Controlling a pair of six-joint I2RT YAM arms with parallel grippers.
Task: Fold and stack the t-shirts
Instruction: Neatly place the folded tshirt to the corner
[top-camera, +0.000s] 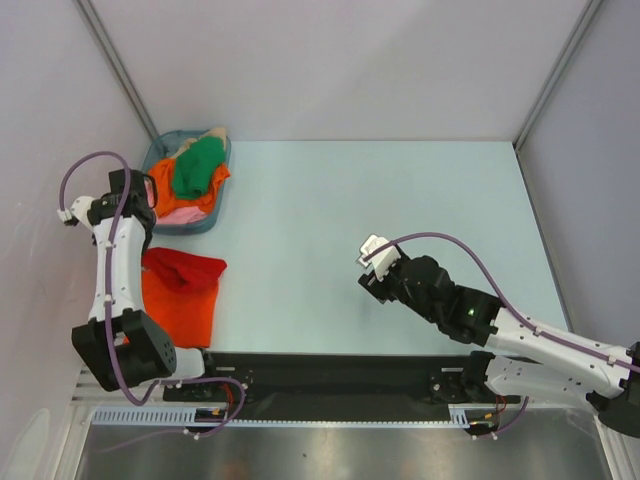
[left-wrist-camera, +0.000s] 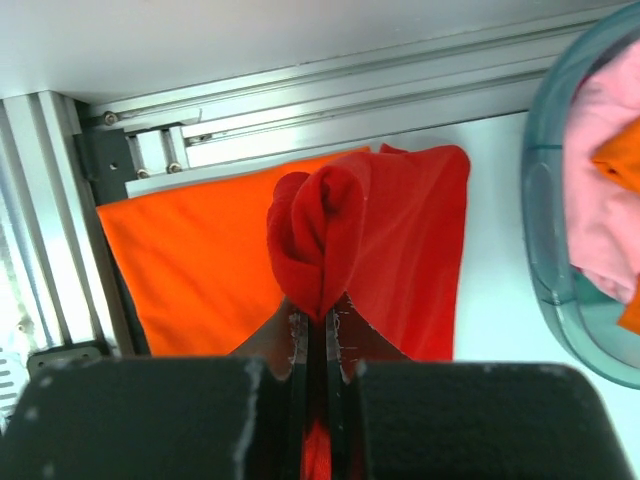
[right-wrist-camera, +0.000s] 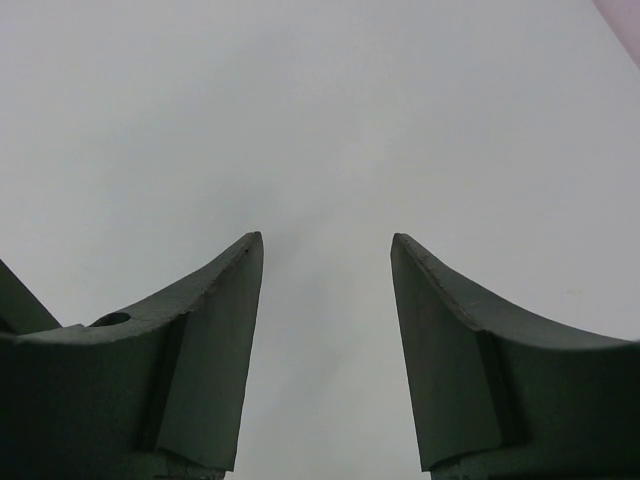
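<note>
Next, my left gripper lowers back over the orange t-shirt's uncovered part (top-camera: 182, 316) (left-wrist-camera: 192, 265) and releases the red t-shirt's fold. That part of the orange t-shirt lies below the gripper and nearer my base.
A bright red t-shirt (top-camera: 185, 268) (left-wrist-camera: 400, 240) lies bunched on top of an orange t-shirt (top-camera: 185, 315) (left-wrist-camera: 190, 270) spread flat by the table's near left edge. My left gripper (top-camera: 142, 207) (left-wrist-camera: 320, 315) hovers above them, shut on a gathered fold of the red shirt, which hangs from its jaws. Green (top-camera: 198, 168), orange (top-camera: 165, 185), pink (top-camera: 178, 213) (left-wrist-camera: 600, 200) and beige (top-camera: 215, 133) t-shirts are heaped in the basket. My right gripper (top-camera: 366, 268) (right-wrist-camera: 325, 240) stands open over bare table at centre right, with nothing between its fingers.
The blue-grey plastic basket (top-camera: 150, 160) (left-wrist-camera: 545, 230) sits at the back left corner, just beyond the left gripper. Aluminium rails (left-wrist-camera: 330, 110) run along the table's left edge beside the orange shirt. Grey walls enclose the pale table (top-camera: 400, 200).
</note>
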